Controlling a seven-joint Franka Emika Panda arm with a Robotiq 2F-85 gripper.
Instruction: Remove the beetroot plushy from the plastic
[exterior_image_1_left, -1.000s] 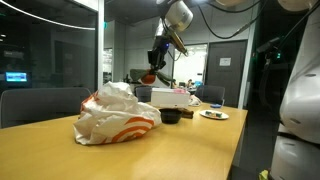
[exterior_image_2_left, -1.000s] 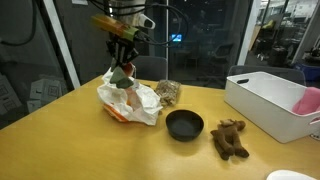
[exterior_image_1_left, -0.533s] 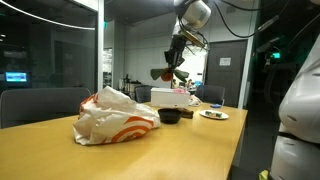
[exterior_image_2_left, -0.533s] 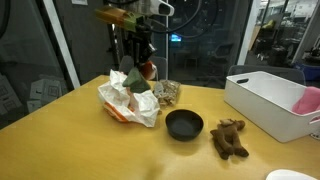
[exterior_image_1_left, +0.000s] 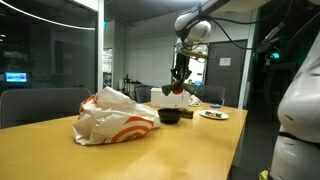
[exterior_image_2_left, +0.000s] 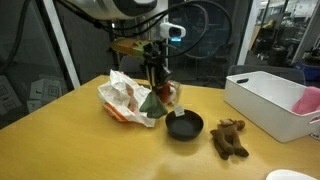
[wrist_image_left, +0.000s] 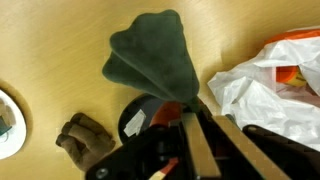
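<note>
The bare tabletop beside the black bowl is clear below my gripper, so next I should lower it there toward the bag (exterior_image_2_left: 128, 97) and release the plushy.
My gripper (exterior_image_2_left: 158, 78) is shut on the beetroot plushy and holds it in the air, clear of the white and orange plastic bag (exterior_image_2_left: 128, 97). The plushy's green leaves (wrist_image_left: 150, 62) hang down and its red body (wrist_image_left: 165, 112) sits between the fingers in the wrist view. In an exterior view the plushy (exterior_image_2_left: 160, 100) hangs just left of and above the black bowl (exterior_image_2_left: 184, 125). In an exterior view the gripper (exterior_image_1_left: 181, 78) is above the bowl (exterior_image_1_left: 170, 116), right of the bag (exterior_image_1_left: 115, 116).
A brown plush toy (exterior_image_2_left: 229, 138) lies right of the bowl. A white bin (exterior_image_2_left: 268, 102) stands at the right. A clear container (exterior_image_2_left: 168, 92) sits behind the bag. A plate (exterior_image_1_left: 213, 114) sits near the table's far end.
My gripper has carried the beetroot plushy away from above the bag, sideways and down toward the black bowl. The bag has stayed in place.
</note>
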